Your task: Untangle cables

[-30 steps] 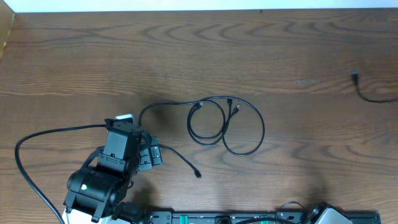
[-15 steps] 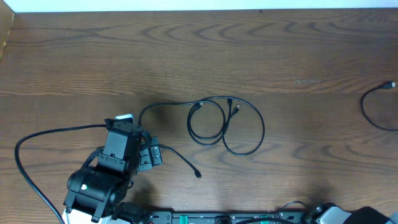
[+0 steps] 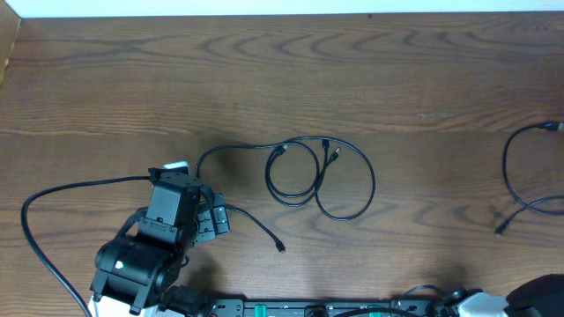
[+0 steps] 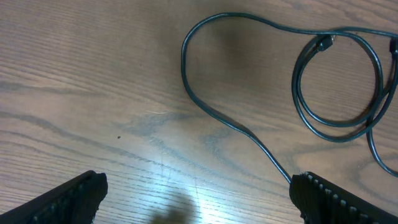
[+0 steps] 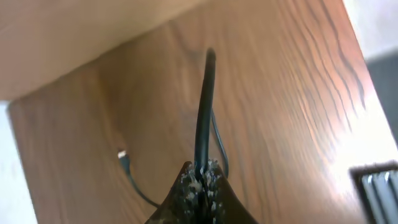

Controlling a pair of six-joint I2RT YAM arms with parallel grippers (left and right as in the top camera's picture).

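Note:
The held cable already lies apart from the tangle, so the robot's right gripper will next move down a little toward the wood beneath the cable and open.
Two looped black cables (image 3: 319, 180) lie tangled at the table's middle, small plugs inside the loops. One strand (image 3: 256, 224) runs toward the front and ends in a plug. In the left wrist view the same strand (image 4: 205, 118) curves past my right fingertip (image 4: 336, 199). My left gripper (image 4: 199, 202) hovers low over bare wood, open, with nothing between its fingers; in the overhead view the left gripper (image 3: 211, 220) sits left of the tangle. A separate cable (image 3: 509, 172) curves at the far right. My right gripper (image 5: 202, 177) is shut on this cable (image 5: 204, 106).
The left arm's thick black cable (image 3: 53, 198) arcs over the table's left part. A free plug (image 5: 122, 155) of the held cable lies on the wood in the right wrist view. The right arm (image 3: 542, 295) shows at the front right corner. The table's far edge (image 3: 264, 15) meets a white wall.
The separate cable at the far right has been dragged toward the front and now forms a long curve. The right arm has entered the front right corner. The left arm has not moved.

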